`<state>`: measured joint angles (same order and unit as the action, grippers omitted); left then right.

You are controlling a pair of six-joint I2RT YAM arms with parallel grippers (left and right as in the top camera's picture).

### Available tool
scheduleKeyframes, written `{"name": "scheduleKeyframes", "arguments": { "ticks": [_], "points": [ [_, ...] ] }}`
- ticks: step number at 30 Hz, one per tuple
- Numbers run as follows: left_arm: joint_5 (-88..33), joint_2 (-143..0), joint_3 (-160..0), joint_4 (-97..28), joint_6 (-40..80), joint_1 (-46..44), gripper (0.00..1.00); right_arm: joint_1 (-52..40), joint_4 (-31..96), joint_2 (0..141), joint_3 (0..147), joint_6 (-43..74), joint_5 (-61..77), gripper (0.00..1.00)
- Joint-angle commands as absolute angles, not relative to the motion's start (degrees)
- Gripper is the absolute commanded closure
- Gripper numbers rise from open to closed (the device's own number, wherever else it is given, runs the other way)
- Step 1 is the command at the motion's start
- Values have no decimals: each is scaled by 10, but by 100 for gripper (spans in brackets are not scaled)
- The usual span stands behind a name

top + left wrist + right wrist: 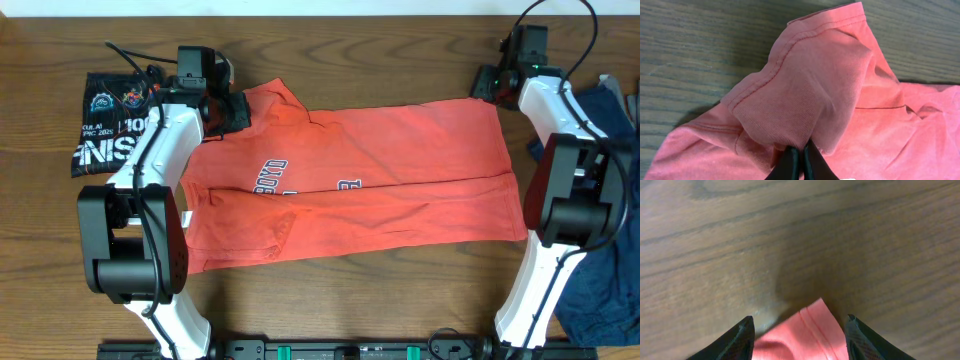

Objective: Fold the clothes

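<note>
The shirt's far half is still unfolded, so my left gripper should pull the bunched sleeve back over the shirt's doubled near part and let go of it.
The orange-red T-shirt point(400, 150) lies spread across the middle of the table, its lower part doubled over so the navy print shows only in part. At the shirt's far left my left gripper point(235, 108) is shut on a bunched sleeve. In the left wrist view the fabric point(820, 75) rises in a hump from the closed left gripper point(801, 149). My right gripper point(492, 85) stands open at the shirt's far right corner. In the right wrist view the hemmed corner point(807, 337) lies between the spread fingers point(746, 332), touching neither.
A folded black shirt with white lettering point(108, 125) lies at the far left of the table. Navy blue cloth point(600, 290) is heaped at the right edge behind the right arm. Bare wood runs along the far and near sides of the orange-red shirt.
</note>
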<state>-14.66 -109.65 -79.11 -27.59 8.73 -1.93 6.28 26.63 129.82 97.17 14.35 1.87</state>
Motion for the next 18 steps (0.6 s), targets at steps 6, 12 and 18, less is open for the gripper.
{"name": "scheduleKeyframes", "arguments": {
  "ticks": [6, 12, 18],
  "points": [
    [-145, -1099, -794, -281, 82, -16, 94, 60, 251, 1346, 983, 167, -4, 53],
    [-144, -1096, -794, -277, 82, -14, 94, 62, 259, 1343, 986, 169, -13, 99],
    [-146, -1070, -794, -279, 84, 1, 94, 72, 299, 1305, 992, 169, -24, 99]
  ]
}}
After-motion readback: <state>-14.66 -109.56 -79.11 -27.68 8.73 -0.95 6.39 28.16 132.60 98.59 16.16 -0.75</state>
